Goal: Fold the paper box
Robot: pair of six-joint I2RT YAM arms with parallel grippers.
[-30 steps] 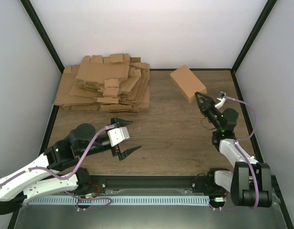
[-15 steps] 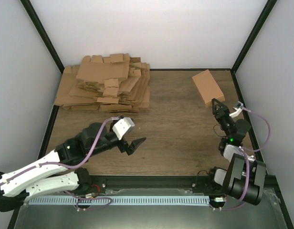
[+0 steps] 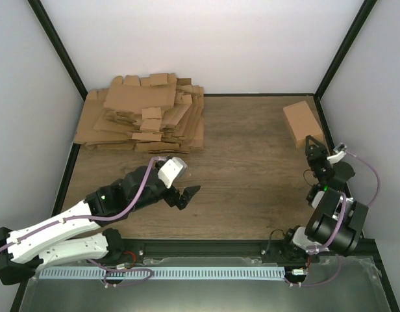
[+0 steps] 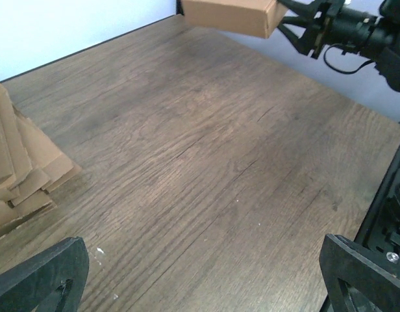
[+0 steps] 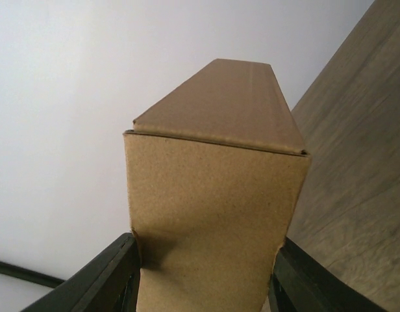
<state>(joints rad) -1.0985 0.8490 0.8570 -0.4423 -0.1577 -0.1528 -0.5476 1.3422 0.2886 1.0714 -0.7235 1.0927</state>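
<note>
My right gripper should next carry the raised paper box outward, lower it onto the table's bare far corner, which lies outward and below, and let it go.
The paper box is a closed brown carton, held off the table at the far right, close to the right wall. My right gripper is shut on its near end. In the right wrist view the paper box fills the middle, pinched between both black fingers. My left gripper hovers over the table's middle left, open and holding nothing. From the left wrist view, its fingertips sit wide apart in the bottom corners, and the paper box is at the top edge.
A big pile of flat brown cardboard blanks lies at the back left, and its edge shows in the left wrist view. Black frame posts and white walls close in the table on three sides.
My right arm has swung the box from the back middle-right toward the far right wall. My left arm has moved a little toward the table's middle, still open.
</note>
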